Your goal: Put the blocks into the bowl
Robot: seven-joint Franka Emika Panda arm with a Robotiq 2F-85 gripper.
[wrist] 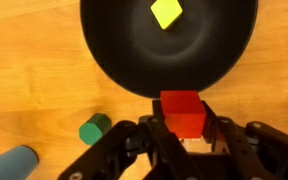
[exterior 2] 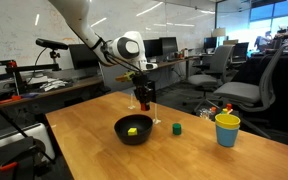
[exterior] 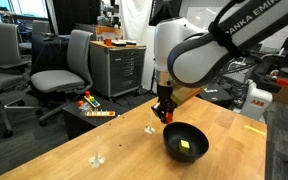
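Observation:
I will move my gripper across the bowl's rim toward the yellow block (exterior: 187, 147) next and lower it slightly, because the red-orange block still hangs just off that rim.
My gripper (wrist: 182, 120) is shut on the red-orange block (wrist: 181, 112), which sits between the two fingers. It hangs just off the near rim of the black bowl (wrist: 114, 60). A yellow block (wrist: 166, 13) lies inside the bowl. The dark green block (wrist: 95, 128) rests on the wooden table beside the bowl. In both exterior views the gripper (exterior: 164, 113) (exterior 2: 144, 100) hovers above the table next to the bowl (exterior: 176, 140) (exterior 2: 144, 128). The yellow block (exterior: 187, 147) (exterior 2: 133, 130) shows inside the bowl. The green block (exterior 2: 177, 128) stands apart from the bowl.
A blue cup with a yellow cup (exterior 2: 227, 129) (wrist: 9, 163) nested inside it stands on the table beyond the green block. Small white pieces (exterior: 97, 157) (exterior: 150, 128) lie on the tabletop. Office chairs (exterior: 62, 62), a cabinet (exterior: 119, 65) and a small table with toys (exterior: 92, 108) stand past the table's edge.

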